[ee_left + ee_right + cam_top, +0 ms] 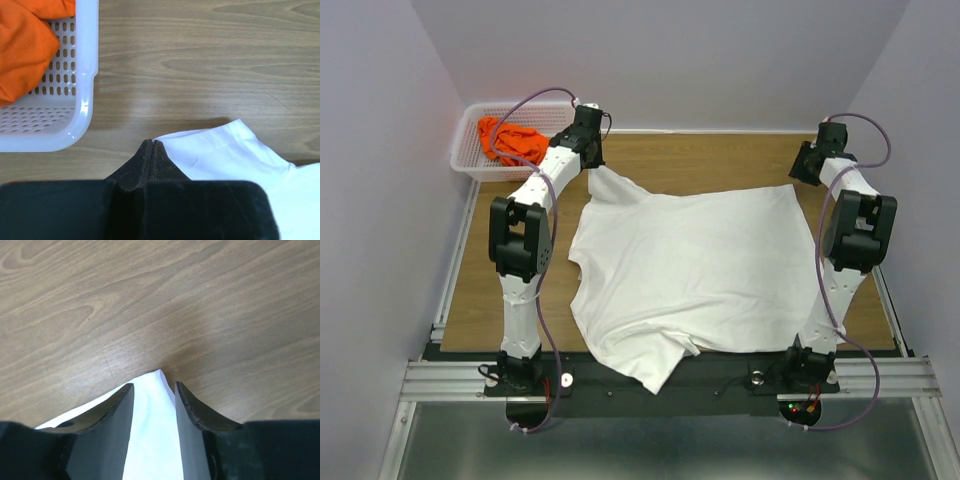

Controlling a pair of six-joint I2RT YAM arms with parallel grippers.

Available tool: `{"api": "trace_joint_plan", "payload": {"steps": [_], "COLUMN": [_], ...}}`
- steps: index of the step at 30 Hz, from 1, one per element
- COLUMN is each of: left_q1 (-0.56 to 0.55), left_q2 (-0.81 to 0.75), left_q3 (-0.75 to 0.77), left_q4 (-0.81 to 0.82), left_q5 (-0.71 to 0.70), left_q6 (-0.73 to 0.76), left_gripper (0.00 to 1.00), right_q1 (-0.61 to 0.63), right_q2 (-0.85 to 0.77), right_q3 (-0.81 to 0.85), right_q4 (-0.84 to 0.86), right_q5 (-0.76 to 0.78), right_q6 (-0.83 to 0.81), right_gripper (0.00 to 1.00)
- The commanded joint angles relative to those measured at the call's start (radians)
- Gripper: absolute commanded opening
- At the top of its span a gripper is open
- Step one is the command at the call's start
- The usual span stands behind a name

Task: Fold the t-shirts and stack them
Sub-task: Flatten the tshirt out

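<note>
My right gripper turns slightly next, then comes down onto the white t-shirt's far corner away from the basket.
A white t-shirt lies spread across the wooden table, its near hem hanging over the front edge. My left gripper is at the shirt's far left corner, shut on the cloth, which is drawn up to a point there. In the left wrist view the fingers are pressed together with the white t-shirt meeting their tip. My right gripper is at the far right corner. In the right wrist view it is open, straddling the t-shirt's corner. An orange t-shirt lies crumpled in the basket.
A white perforated plastic basket stands at the far left corner of the table; it also shows in the left wrist view, close to the left of my fingers. Bare wood lies beyond the shirt's far edge. Walls close in on both sides.
</note>
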Motion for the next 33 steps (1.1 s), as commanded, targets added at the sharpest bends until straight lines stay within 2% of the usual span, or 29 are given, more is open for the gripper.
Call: {"api": "trace_joint_plan", "payload": {"steps": [1,7,8,12,17,33], "left_q1": [0.003,0.006,0.004,0.007,0.007,0.007], "left_q2": [-0.091,-0.084,-0.083,-0.075,-0.074,-0.069], "left_q3": [-0.016,-0.027,-0.025,-0.021,-0.019,-0.013], "left_q4": [0.049,0.064,0.067,0.07,0.073,0.11], "left_q5": [-0.048,-0.064,-0.064,-0.067,-0.062,-0.05], "left_q6": [-0.013,-0.02,-0.019,-0.011,-0.01,0.016], "left_gripper": [0.0,0.0,0.0,0.0,0.0,0.0], "right_q1": [-0.006,-0.006,-0.006,-0.006,-0.006,-0.006], "right_q2": [-0.012,-0.078,-0.071,-0.028,0.025,0.129], "right_q3": [0.059,-0.016,-0.012,0.013,0.045,0.106], "right_q4": [0.028,0.03,0.03,0.028,0.028,0.028], "right_q5": [-0.006,-0.022,-0.075,-0.132,-0.126,-0.158], "right_q6": [-0.011,0.023,0.011,-0.046,-0.129,-0.221], "right_gripper": [0.46,0.45,0.45,0.43,0.42,0.36]}}
